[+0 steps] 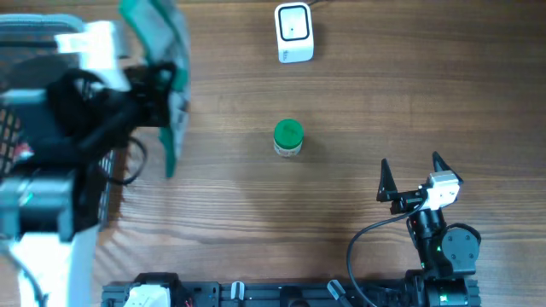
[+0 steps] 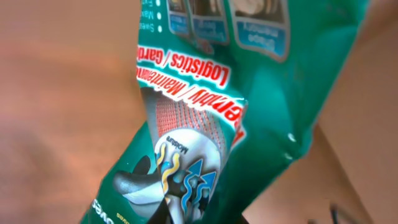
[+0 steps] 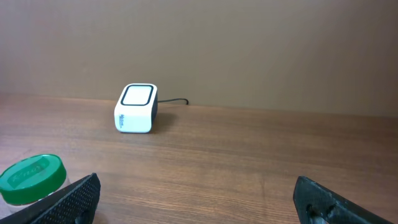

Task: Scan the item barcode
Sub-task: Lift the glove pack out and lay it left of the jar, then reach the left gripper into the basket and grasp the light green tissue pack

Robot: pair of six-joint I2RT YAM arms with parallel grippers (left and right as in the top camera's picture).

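Observation:
I will next move my left gripper down toward the jar and release the package [image 1: 168, 51], as clear tabletop is below the gripper and to its right in the overhead view.
The item is a green plastic package [image 1: 168, 51] printed with glove pictures and red-and-white text, held up in the air at the left of the table. My left gripper [image 1: 160, 83] is shut on it, and the package [image 2: 205, 93] fills the left wrist view, crumpled where it is pinched at the bottom edge. No barcode shows on the faces I see. The white scanner [image 1: 293, 32] stands at the far middle of the table, well to the right of the package. My right gripper [image 1: 411, 166] stands open and empty near the front right, facing the scanner [image 3: 135, 108].
A small jar with a green lid [image 1: 288, 137] stands mid-table between scanner and front edge, and shows at the lower left [image 3: 31, 178] of the right wrist view. A plastic basket [image 1: 12, 128] sits at the far left, partly under my left arm.

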